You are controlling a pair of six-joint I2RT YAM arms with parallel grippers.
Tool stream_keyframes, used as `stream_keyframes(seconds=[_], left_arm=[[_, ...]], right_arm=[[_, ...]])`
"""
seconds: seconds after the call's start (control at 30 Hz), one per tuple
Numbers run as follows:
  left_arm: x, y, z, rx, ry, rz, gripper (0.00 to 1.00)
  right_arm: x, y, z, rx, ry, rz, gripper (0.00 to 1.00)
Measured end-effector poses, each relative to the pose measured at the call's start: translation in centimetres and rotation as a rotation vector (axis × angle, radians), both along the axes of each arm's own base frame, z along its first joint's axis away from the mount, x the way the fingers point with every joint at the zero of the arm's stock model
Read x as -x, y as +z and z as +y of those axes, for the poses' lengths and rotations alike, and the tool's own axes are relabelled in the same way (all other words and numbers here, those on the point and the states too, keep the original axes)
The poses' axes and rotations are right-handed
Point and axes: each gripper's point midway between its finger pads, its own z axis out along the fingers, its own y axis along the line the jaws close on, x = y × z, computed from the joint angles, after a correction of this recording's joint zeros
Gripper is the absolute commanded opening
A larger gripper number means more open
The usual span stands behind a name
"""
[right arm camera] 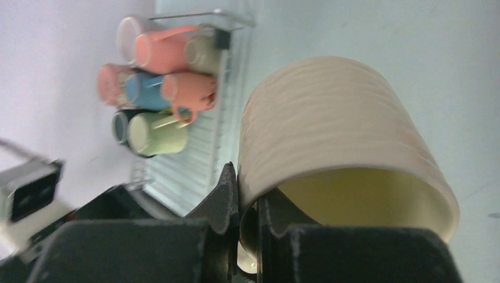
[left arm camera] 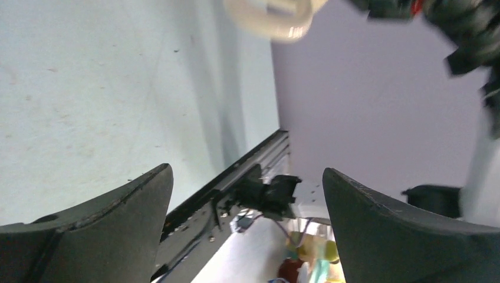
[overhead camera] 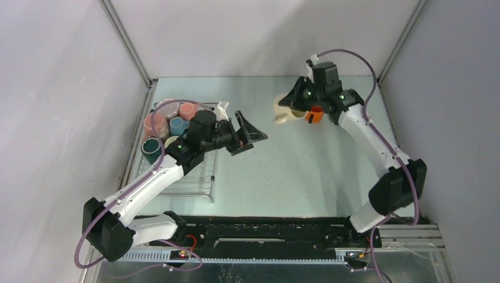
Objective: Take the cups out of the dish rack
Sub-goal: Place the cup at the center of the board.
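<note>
The robot's right gripper will next turn and lower to release the cream cup's rim on the tabletop beside the orange cup [overhead camera: 316, 114], because that spot is below the gripper.
At the left of the table stands the dish rack [overhead camera: 199, 180], its far end holding several cups: pink [overhead camera: 155, 125], blue [overhead camera: 177, 125], dark green [overhead camera: 151, 147]. Over the table just right of the rack, my left gripper [overhead camera: 252, 137] hangs open, nothing between its fingers [left arm camera: 141, 200]. My right gripper [overhead camera: 299, 109] is at the far middle, shut on the rim of a cream cup [right arm camera: 336, 118], one finger inside and one outside. That cream cup [overhead camera: 285, 110] also shows blurred at the top of the left wrist view. An orange cup [overhead camera: 316, 114] sits beside the right gripper, partly hidden.
The right wrist view shows the rack [right arm camera: 194, 171] with its pink [right arm camera: 159, 50], blue [right arm camera: 144, 91] and green [right arm camera: 156, 132] cups lying clustered. Grey walls with metal posts enclose the table on three sides. The black arm rail [overhead camera: 265, 230] runs along the near edge.
</note>
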Motion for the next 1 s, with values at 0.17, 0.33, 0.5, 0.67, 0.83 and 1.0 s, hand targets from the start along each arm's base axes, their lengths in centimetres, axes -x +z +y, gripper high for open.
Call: stream_keyframes(seconds=[0.17, 0.33, 0.5, 0.67, 0.83, 1.0], left_arm=[[1.2, -0.6, 1.9, -0.124, -0.015, -0.068, 1.0], [1.8, 1.5, 3.4, -0.189, -0.02, -0.174, 1.0], [3.1, 3.1, 4.7, -0.206, -0.022, -0.261, 1.0], [3.6, 2.9, 5.6, -0.243, -0.012, -0.277, 1.0], [3.7, 2.1, 6.1, -0.282, -0.012, -0.265, 1.0], [3.6, 1.3, 6.4, -0.315, -0.011, -0.256, 1.0]], right_arm=[[-5.0, -0.4, -1.0, 0.211, 0.014, -0.066, 0.0], [-9.9, -3.6, -1.1, 0.39, 0.066, -0.077, 0.0], [-12.8, -9.3, -1.7, 0.52, 0.141, -0.036, 0.0], [-14.3, -14.0, -2.1, 0.601, 0.213, 0.009, 0.0], [-15.3, -16.4, -2.4, 0.649, 0.257, 0.015, 0.0], [-15.7, -17.7, -2.5, 0.675, 0.282, 0.016, 0.0]])
